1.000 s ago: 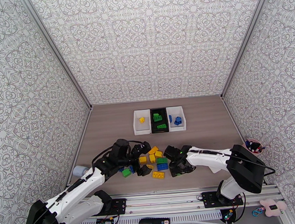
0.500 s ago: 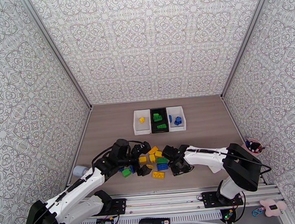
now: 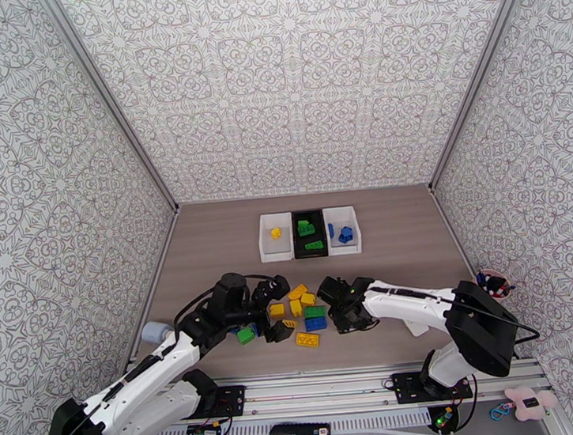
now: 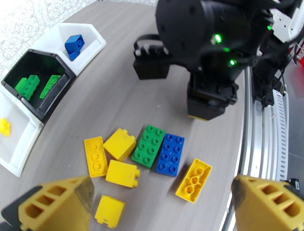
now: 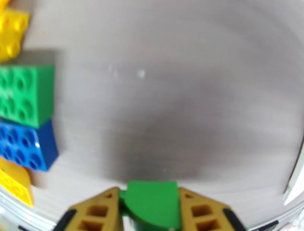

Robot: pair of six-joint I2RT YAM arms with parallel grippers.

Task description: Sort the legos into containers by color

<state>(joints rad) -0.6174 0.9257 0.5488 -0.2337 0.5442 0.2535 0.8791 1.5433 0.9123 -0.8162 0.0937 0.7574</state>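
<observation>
My right gripper carries the small green lego (image 5: 151, 203) up and outward over the open black container next and releases it, since other green legos already lie inside.
Loose legos lie between the arms: yellow ones (image 3: 299, 294), a green brick (image 3: 315, 311), a blue brick (image 3: 316, 323) and another yellow (image 3: 307, 339). My left gripper (image 3: 279, 308) hangs open over the pile's left side, its yellow fingers (image 4: 57, 201) wide apart above several yellow legos (image 4: 121, 144), the green brick (image 4: 149, 146) and the blue brick (image 4: 170, 154). My right gripper (image 3: 337, 305) is just right of the pile, shut on a small green lego (image 5: 151, 203). Three containers stand behind: a white one (image 3: 265, 252) holding yellow, a black one (image 3: 296, 233) holding green, a white one (image 3: 356, 229) holding blue.
A green lego (image 3: 246, 335) and a blue one lie under my left arm. A pink cup (image 3: 494, 281) stands at the right wall and a pale cylinder (image 3: 154, 333) at the left wall. Patterned walls close in three sides.
My right gripper has shut on the small green lego and lifted it slightly off the table. The left arm has barely moved and stays open.
</observation>
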